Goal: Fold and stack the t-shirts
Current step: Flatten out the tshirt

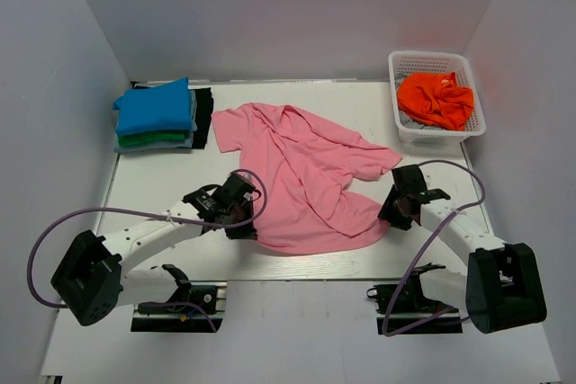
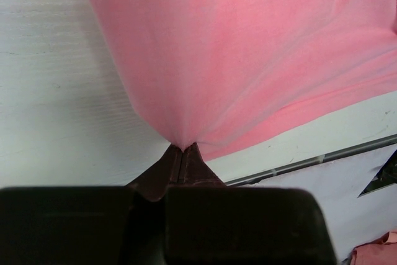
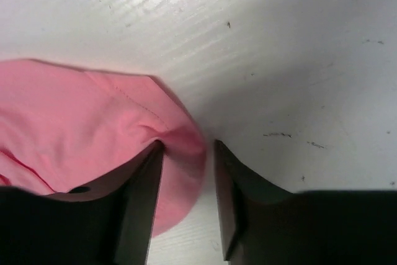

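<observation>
My left gripper lifts the pinched hem next, carries it outward and down, and releases it while still high above the far tabletop near the stack [image 1: 263,94], since the shirt lies crumpled.
A light pink t-shirt [image 1: 301,173] lies crumpled and spread across the middle of the table. My left gripper [image 1: 245,218] is at its near-left corner, shut on a pinch of the pink cloth [image 2: 248,60], which rises in a tent from the closed tips [image 2: 184,148]. My right gripper [image 1: 394,208] is at the near-right corner. Its jaws [image 3: 188,153] stand apart around the pink hem [image 3: 74,116], the left finger touching the cloth. A bright blue folded t-shirt [image 1: 155,107] tops a stack with a green one [image 1: 151,140] under it. An orange t-shirt [image 1: 435,99] lies bunched in the basket.
The white lattice basket [image 1: 436,55] stands at the back right. The folded stack sits at the back left on a dark cloth [image 1: 205,114]. Grey walls close in the left, right and back. The table's near edge with a metal rail [image 2: 310,161] runs just in front of the pink shirt's hem.
</observation>
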Controlling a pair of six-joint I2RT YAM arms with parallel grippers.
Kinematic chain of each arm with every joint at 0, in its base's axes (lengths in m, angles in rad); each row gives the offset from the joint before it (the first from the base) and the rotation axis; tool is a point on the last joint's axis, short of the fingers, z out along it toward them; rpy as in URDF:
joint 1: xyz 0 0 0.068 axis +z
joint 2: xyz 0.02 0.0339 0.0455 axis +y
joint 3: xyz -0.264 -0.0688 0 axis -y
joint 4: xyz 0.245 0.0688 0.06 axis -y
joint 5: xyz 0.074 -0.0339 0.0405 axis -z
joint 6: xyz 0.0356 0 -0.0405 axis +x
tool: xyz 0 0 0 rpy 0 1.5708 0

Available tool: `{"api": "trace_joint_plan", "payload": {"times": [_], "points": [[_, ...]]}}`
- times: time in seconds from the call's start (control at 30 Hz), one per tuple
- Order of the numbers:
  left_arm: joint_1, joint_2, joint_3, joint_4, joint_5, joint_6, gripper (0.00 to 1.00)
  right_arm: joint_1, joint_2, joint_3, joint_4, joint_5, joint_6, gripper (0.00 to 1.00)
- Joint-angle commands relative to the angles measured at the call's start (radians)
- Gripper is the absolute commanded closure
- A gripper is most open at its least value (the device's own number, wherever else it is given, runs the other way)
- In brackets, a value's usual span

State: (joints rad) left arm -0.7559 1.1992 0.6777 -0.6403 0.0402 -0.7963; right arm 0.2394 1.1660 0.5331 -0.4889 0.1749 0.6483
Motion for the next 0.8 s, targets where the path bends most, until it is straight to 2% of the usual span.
{"api": "trace_joint_plan", "payload": {"times": [0.0, 0.03, 0.1, 0.23, 0.37, 0.47, 0.57, 0.67, 0.77], "points": [[-0.005, -0.039, -0.004, -0.015, -0.031, -0.014, 1.0, -0.003, 0.043, -0.074, 0.088, -0.038, 0.004, 0.59], [-0.005, -0.053, -0.004, -0.024, -0.031, -0.014, 1.0, -0.002, 0.034, -0.068, 0.098, -0.055, -0.007, 0.7], [-0.005, -0.062, 0.006, -0.024, -0.055, -0.014, 1.0, 0.001, 0.02, -0.061, 0.119, -0.106, -0.031, 1.0], [-0.005, -0.085, 0.071, -0.042, -0.091, 0.005, 1.0, 0.003, -0.084, -0.033, 0.125, -0.163, -0.076, 1.0], [-0.005, -0.13, 0.178, -0.1, -0.207, 0.054, 1.0, 0.003, -0.299, 0.047, 0.056, -0.158, -0.119, 1.0], [-0.005, -0.157, 0.324, -0.114, -0.312, 0.106, 1.0, 0.003, -0.391, 0.207, 0.015, -0.127, -0.142, 1.0], [-0.005, -0.184, 0.479, -0.072, -0.353, 0.191, 1.0, 0.001, -0.443, 0.345, 0.041, -0.12, -0.154, 1.0], [-0.005, -0.193, 0.646, -0.042, -0.353, 0.282, 1.0, 0.005, -0.465, 0.49, 0.085, -0.1, -0.173, 1.0], [-0.005, -0.205, 0.843, -0.024, -0.424, 0.282, 1.0, 0.001, -0.454, 0.657, 0.101, -0.002, -0.185, 1.0]]}}
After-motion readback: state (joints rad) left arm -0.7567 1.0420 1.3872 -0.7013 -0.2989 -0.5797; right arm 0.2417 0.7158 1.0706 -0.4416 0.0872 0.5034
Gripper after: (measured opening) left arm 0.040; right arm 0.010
